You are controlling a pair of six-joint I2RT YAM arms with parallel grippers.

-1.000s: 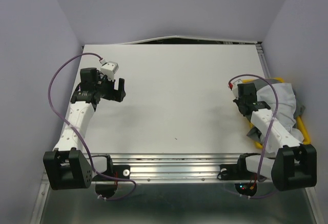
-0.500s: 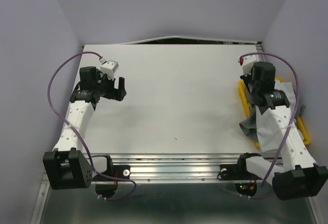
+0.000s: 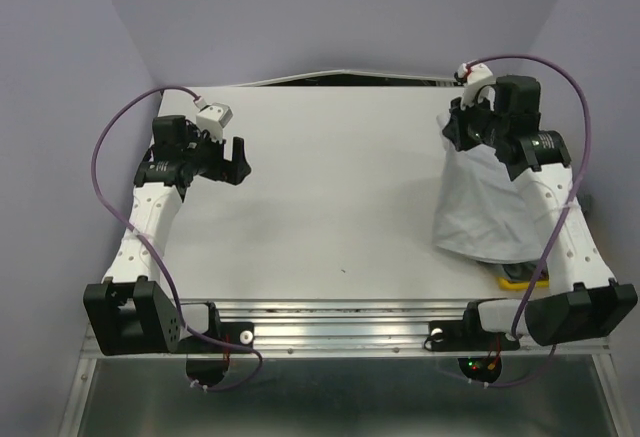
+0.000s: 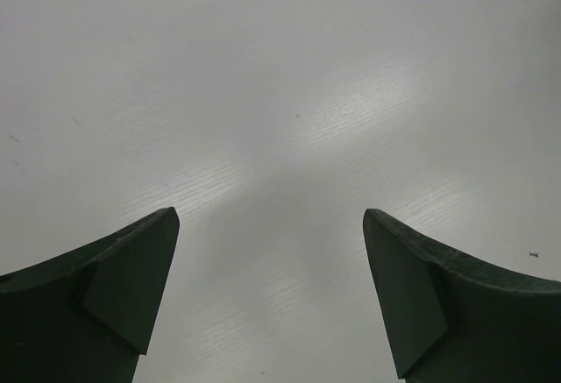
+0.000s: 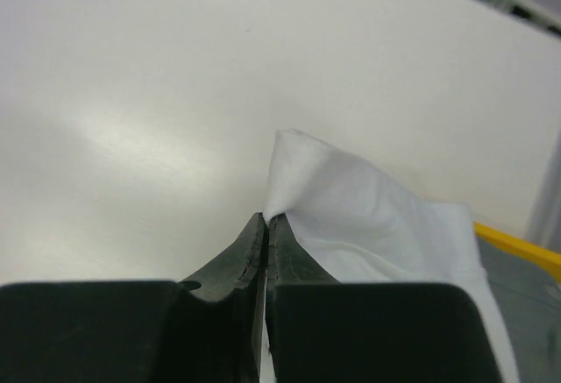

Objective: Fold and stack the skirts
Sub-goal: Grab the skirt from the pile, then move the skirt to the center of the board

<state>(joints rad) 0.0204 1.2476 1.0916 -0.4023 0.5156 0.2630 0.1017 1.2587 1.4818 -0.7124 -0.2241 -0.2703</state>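
Note:
The right gripper carries the white skirt down to the table's bare middle next and releases it, as that lies below, to the gripper's left in the top view.
My right gripper (image 3: 462,129) is raised over the table's far right, shut on a pinch of the white skirt (image 3: 490,212). The skirt hangs from it in a long drape down to the table's right side. In the right wrist view the jaws (image 5: 266,218) are pressed together on a peak of the white skirt (image 5: 368,216). Grey cloth (image 5: 526,313) shows below the tray rim there. My left gripper (image 3: 238,162) hovers over the table's left side, open, with only bare table between its fingers (image 4: 270,216).
The yellow tray (image 3: 522,277) sits at the right edge, mostly hidden behind the hanging skirt; its rim (image 5: 526,250) shows in the right wrist view. The white table (image 3: 330,187) spreads between the two arms. Purple walls close in the left, right and back.
My right arm has risen from the tray and swung toward the far side, pulling the white skirt up and out so it now hangs. The left arm has shifted slightly farther back.

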